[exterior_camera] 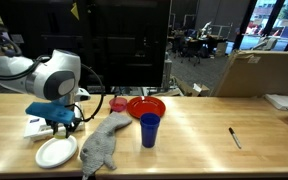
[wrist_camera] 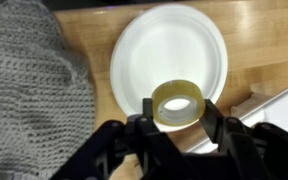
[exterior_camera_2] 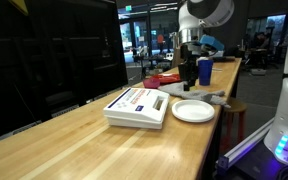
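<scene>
The white plate lies below, so my gripper will next go down toward the plate's side away from the cloth and let go of the roll of clear tape [wrist_camera: 178, 104].
My gripper [wrist_camera: 178, 108] is shut on a roll of clear tape [wrist_camera: 178, 104] and holds it above a white paper plate [wrist_camera: 169, 55]. In an exterior view the gripper [exterior_camera: 62, 123] hangs just over the plate [exterior_camera: 56, 151] at the table's front. A grey knitted cloth [wrist_camera: 29, 95] lies beside the plate, and shows in an exterior view [exterior_camera: 104, 143]. A white box [wrist_camera: 279, 105] lies on the plate's other side. The plate [exterior_camera_2: 193, 111] and box [exterior_camera_2: 137, 107] also show from the table's end.
A blue cup [exterior_camera: 149, 130] stands beside the cloth, with a red plate [exterior_camera: 146, 106] behind it. A black marker [exterior_camera: 235, 137] lies further along the wooden table [exterior_camera: 204, 135]. A dark monitor [exterior_camera: 129, 45] stands at the back. A cardboard box [exterior_camera: 259, 72] sits behind the table.
</scene>
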